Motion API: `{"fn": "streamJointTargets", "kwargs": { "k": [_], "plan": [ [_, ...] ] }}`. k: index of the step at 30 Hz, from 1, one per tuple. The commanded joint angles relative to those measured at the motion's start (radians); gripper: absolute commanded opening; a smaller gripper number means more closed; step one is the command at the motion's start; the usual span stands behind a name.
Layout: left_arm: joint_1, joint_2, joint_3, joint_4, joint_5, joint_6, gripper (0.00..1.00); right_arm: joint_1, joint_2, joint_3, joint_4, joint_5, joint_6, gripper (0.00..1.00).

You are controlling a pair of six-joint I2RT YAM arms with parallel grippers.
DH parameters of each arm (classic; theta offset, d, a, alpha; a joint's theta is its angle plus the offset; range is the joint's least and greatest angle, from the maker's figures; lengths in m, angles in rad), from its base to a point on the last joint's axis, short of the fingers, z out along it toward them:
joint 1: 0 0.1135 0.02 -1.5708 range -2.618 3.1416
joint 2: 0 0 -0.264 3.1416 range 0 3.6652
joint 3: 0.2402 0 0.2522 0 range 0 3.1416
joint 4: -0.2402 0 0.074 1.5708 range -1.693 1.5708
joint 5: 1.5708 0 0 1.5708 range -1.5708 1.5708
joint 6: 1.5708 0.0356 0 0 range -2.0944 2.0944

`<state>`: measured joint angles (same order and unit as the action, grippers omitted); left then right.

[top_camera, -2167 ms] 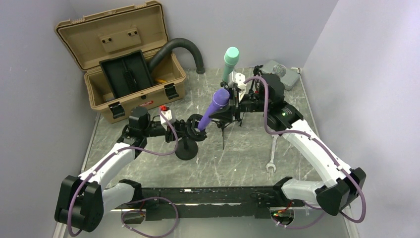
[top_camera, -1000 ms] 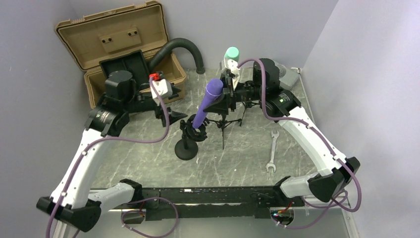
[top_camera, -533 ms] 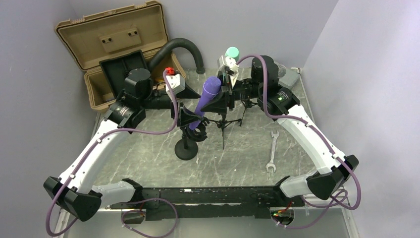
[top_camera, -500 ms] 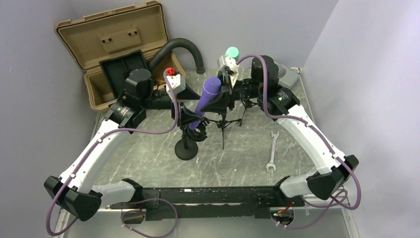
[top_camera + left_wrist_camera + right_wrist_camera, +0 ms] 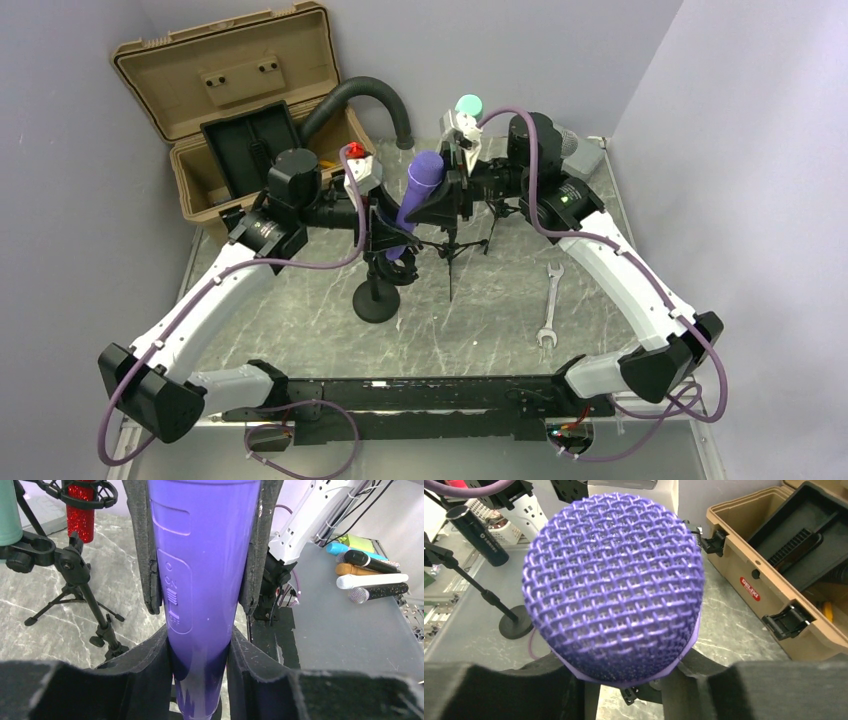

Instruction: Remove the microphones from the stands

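Note:
The spot on the tabletop beside the stand's round base is clear, so the left gripper should next go down to the left in the top view and let go of the microphone there.
The purple microphone (image 5: 418, 195) stands nearly upright over the black stand (image 5: 376, 300) with its round base. My right gripper (image 5: 445, 200) is shut on the microphone just under its mesh head (image 5: 614, 580). My left gripper (image 5: 385, 237) is shut on the lower body (image 5: 200, 580), its fingers (image 5: 145, 670) pressed to both sides. The right gripper's fingers (image 5: 150, 555) grip higher up. The stand's clip (image 5: 397, 270) sits right below the left gripper. The microphone's lower end shows below the left gripper, but I cannot tell whether it is still in the clip.
A teal microphone (image 5: 467, 105) on a tripod stands behind the right gripper. An open tan case (image 5: 250, 130) and a black hose (image 5: 372, 95) are at the back left. A wrench (image 5: 548, 310) lies at the right. A red glitter microphone (image 5: 80, 505) shows in the left wrist view.
My left arm swung right from the case and closed its fingers on the microphone's lower body. My right gripper kept its hold and brought the microphone more upright.

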<state>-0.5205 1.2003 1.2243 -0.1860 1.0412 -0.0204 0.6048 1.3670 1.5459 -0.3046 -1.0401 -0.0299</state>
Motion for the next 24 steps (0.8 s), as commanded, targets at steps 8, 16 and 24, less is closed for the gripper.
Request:
{"fn": "streamJointTargets", "kwargs": {
  "k": [8, 16, 24],
  "plan": [
    [0.166, -0.153, -0.013, -0.037, -0.019, -0.087, 0.0, 0.01, -0.057, -0.006, 0.022, 0.083, -0.026, 0.94],
    [0.365, -0.256, -0.037, -0.25, -0.167, 0.039, 0.0, -0.009, -0.116, -0.046, 0.001, 0.124, -0.062, 0.99],
    [0.479, -0.3, -0.367, -0.273, -0.422, 0.051, 0.0, -0.022, -0.15, -0.069, -0.018, 0.144, -0.104, 1.0]
  ]
}}
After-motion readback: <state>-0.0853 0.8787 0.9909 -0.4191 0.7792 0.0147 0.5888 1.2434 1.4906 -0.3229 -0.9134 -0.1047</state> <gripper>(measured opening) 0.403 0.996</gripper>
